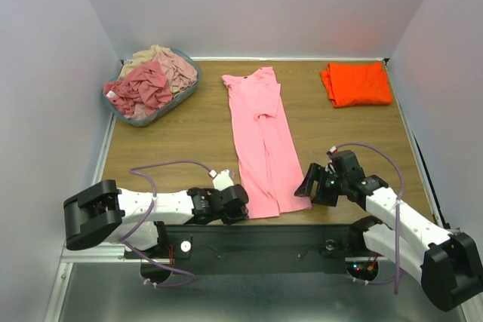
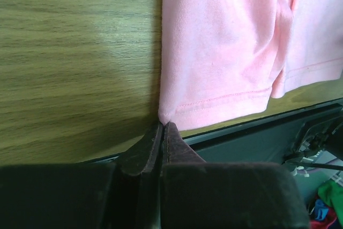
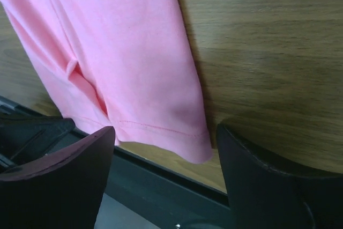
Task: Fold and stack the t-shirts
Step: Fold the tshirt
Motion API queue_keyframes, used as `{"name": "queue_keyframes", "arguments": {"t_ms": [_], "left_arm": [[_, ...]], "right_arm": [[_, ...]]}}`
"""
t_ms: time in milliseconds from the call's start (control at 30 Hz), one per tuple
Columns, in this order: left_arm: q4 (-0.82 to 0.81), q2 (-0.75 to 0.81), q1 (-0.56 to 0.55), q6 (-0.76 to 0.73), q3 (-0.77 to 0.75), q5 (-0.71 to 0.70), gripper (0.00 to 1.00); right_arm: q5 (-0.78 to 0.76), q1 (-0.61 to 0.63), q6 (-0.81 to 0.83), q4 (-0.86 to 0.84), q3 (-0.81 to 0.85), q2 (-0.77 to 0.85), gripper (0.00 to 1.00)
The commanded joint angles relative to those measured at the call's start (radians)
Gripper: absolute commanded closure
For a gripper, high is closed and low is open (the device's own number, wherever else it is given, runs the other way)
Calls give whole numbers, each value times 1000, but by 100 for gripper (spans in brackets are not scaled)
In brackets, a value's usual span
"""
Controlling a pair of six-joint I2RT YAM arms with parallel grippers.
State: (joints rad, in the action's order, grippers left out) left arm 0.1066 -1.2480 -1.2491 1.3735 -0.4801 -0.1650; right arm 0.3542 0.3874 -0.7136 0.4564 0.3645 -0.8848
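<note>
The left gripper will next lift the full-length shirt's hem corner outward, then release it at the shirt's basket-side edge short of the collar to shorten the shirt.
A light pink t-shirt lies lengthwise down the middle of the table, its sides folded in, collar far and hem at the near edge. My left gripper is shut on the hem's near-left corner, fingertips pressed together at table level. My right gripper is open, its fingers straddling the hem's near-right corner without touching it. A folded bright orange t-shirt lies at the far right. Dusty rose and beige shirts are heaped in the basket.
The grey-blue oval basket stands at the far left corner. White walls close the left, back and right sides. The table's near edge and a dark metal rail run just below both grippers.
</note>
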Motion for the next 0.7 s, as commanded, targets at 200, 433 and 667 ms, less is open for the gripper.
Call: {"name": "queue_keyframes", "arguments": {"t_ms": [200, 433, 667], "left_arm": [[-50, -13, -3, -16, 9, -31, 100], [-87, 28, -3, -37, 25, -42, 100], [-64, 64, 11, -91, -21, -116, 100]], "right_arm": [[12, 1, 28, 64, -2, -32, 48], [-18, 1, 25, 61, 8, -42, 96], [-76, 1, 62, 61, 137, -51, 100]]}}
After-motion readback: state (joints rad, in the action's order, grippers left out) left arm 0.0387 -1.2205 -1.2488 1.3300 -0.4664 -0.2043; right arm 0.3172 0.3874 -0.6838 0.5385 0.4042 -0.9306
